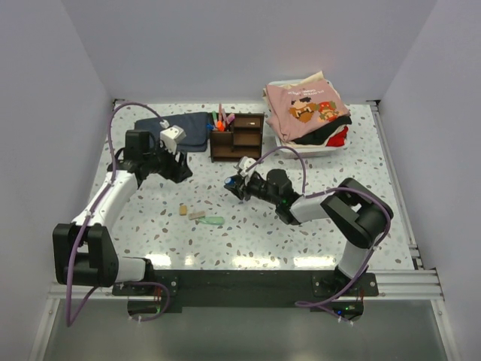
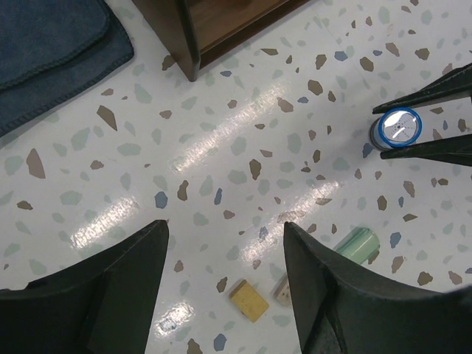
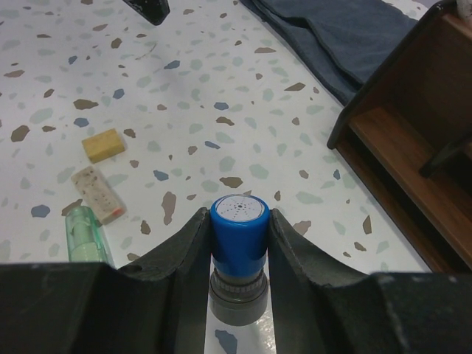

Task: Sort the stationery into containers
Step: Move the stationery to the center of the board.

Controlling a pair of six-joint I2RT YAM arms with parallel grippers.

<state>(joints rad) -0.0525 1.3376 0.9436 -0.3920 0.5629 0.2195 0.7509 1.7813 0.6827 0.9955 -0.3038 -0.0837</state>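
The bare tabletop below the bottle is clear there, so my right gripper will next lower a little toward that patch and open to let go of the bottle.
My right gripper (image 3: 237,217) is shut on a small upright bottle (image 3: 238,228) with a blue cap, low over the table in front of the dark wooden organiser (image 1: 237,135). The bottle (image 2: 397,129) also shows in the left wrist view, between the right fingers. Coloured pens (image 1: 220,120) stand in the organiser's left compartment. A yellow-tan eraser (image 3: 103,144), a pale speckled eraser (image 3: 97,193) and a pale green piece (image 3: 87,237) lie loose on the table. My left gripper (image 2: 225,228) hangs open and empty above the table, left of the organiser (image 2: 214,29).
A dark blue folded cloth (image 1: 184,129) lies left of the organiser. A white bin (image 1: 319,148) with pink clothes stands at the back right. The terrazzo table is walled on three sides.
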